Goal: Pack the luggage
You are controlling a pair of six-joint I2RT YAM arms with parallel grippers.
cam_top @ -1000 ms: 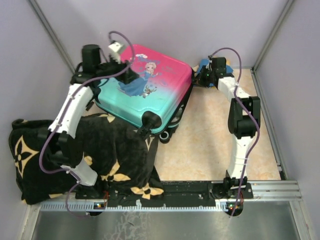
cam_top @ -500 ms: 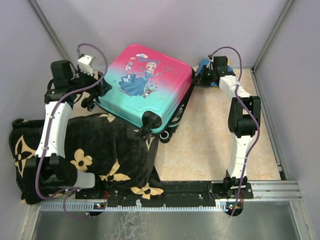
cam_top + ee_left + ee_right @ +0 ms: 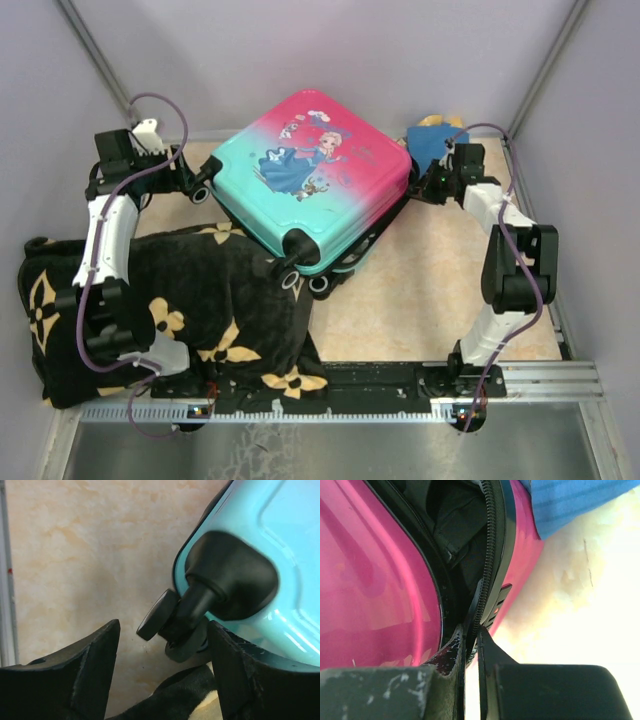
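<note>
The luggage (image 3: 320, 180) overlaps the blanket, so the robot's right gripper will next drag the zipper strip toward the grey wall (image 3: 552, 178) to the right in the top view and then release it.
The luggage (image 3: 320, 180) lies flat, pink-to-teal shell up, its near end resting on the black blanket. Its two halves stand slightly apart at the right side, where dark lining (image 3: 452, 525) shows. My right gripper (image 3: 432, 186) is at that right edge; in the right wrist view it (image 3: 471, 630) is shut on the black zipper strip (image 3: 487, 565). My left gripper (image 3: 186, 180) is at the luggage's left corner. It is open (image 3: 164, 630), with a black wheel (image 3: 170, 625) just ahead between the fingers, untouched.
A big black blanket with tan flowers (image 3: 180, 310) covers the near left of the table and shows under the wheel (image 3: 185, 700). A blue item (image 3: 432, 140) lies at the back right, beside the luggage. Grey walls enclose the table on three sides.
The luggage has slid and turned to the right. My left gripper has left its top and moved left to the corner wheel. My right gripper has moved right and nearer, still shut.
</note>
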